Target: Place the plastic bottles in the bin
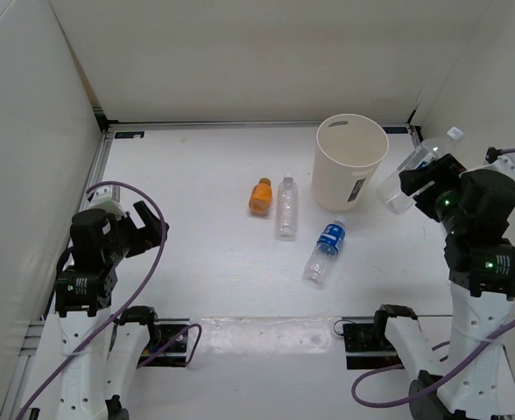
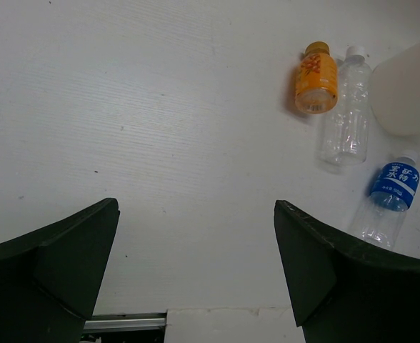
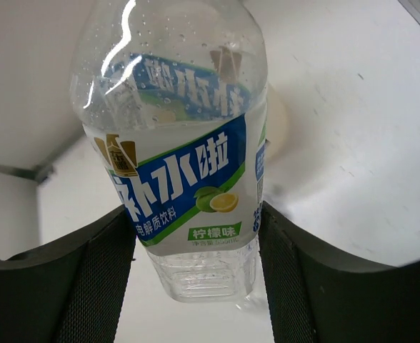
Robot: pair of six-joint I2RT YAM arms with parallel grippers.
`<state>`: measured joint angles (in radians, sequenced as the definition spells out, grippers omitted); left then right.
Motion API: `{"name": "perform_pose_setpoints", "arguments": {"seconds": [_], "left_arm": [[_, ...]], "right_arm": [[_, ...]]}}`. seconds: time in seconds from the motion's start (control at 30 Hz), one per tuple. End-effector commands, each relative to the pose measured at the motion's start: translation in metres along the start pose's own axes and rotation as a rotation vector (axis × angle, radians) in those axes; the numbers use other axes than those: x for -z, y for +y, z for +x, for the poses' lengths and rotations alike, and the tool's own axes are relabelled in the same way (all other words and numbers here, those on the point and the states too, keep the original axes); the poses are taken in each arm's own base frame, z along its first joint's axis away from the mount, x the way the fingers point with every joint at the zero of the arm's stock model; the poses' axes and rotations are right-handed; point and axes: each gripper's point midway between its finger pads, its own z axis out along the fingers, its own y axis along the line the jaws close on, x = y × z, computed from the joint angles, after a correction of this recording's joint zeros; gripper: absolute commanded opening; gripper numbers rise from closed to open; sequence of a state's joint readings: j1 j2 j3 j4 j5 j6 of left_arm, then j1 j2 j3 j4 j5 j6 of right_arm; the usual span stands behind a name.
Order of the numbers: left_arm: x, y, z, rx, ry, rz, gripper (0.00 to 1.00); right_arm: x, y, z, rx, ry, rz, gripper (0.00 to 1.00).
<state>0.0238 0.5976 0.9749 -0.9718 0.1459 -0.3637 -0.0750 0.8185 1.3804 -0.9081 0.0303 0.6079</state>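
Note:
My right gripper moves outward and left in the top view over the bin's opening (image 1: pixel 352 142) next and releases the clear bottle, because the bottle hangs beside the bin.
My right gripper (image 1: pixel 419 181) is shut on a clear bottle with a white cap (image 1: pixel 426 162) and holds it tilted above the table, just right of the cream-white bin (image 1: pixel 352 162). In the right wrist view this bottle (image 3: pixel 181 157) has a blue and green label and sits between my jaws (image 3: pixel 194 214). An orange bottle (image 1: pixel 259 196), a clear bottle (image 1: pixel 285 205) and a blue-label bottle (image 1: pixel 326 251) lie on the table left of and in front of the bin. My left gripper (image 1: pixel 144 229) is open and empty at the near left. The left wrist view shows my left gripper (image 2: pixel 196 207), the orange bottle (image 2: pixel 315 78), the clear bottle (image 2: pixel 347 114), the blue-label bottle (image 2: pixel 388 200) and the bin (image 2: pixel 410 89).
White walls enclose the table on the left, back and right. A metal rail (image 1: pixel 100 175) runs along the left edge. Purple cables (image 1: pixel 148 262) loop from both arms near their bases.

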Motion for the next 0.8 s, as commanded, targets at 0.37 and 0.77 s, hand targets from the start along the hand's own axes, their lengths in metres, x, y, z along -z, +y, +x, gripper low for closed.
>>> {"name": "perform_pose_setpoints", "arguments": {"seconds": [0.37, 0.77], "left_arm": [[-0.003, -0.002, 0.001, 0.004, 0.013, 0.007, 1.00], [-0.002, -0.001, 0.000, 0.004, 0.006, 0.005, 1.00]], "right_arm": [[-0.100, 0.151, -0.085, 0.212, -0.167, -0.178, 0.00], [-0.222, 0.102, -0.019, 0.229, 0.077, -0.023, 0.25]]}}
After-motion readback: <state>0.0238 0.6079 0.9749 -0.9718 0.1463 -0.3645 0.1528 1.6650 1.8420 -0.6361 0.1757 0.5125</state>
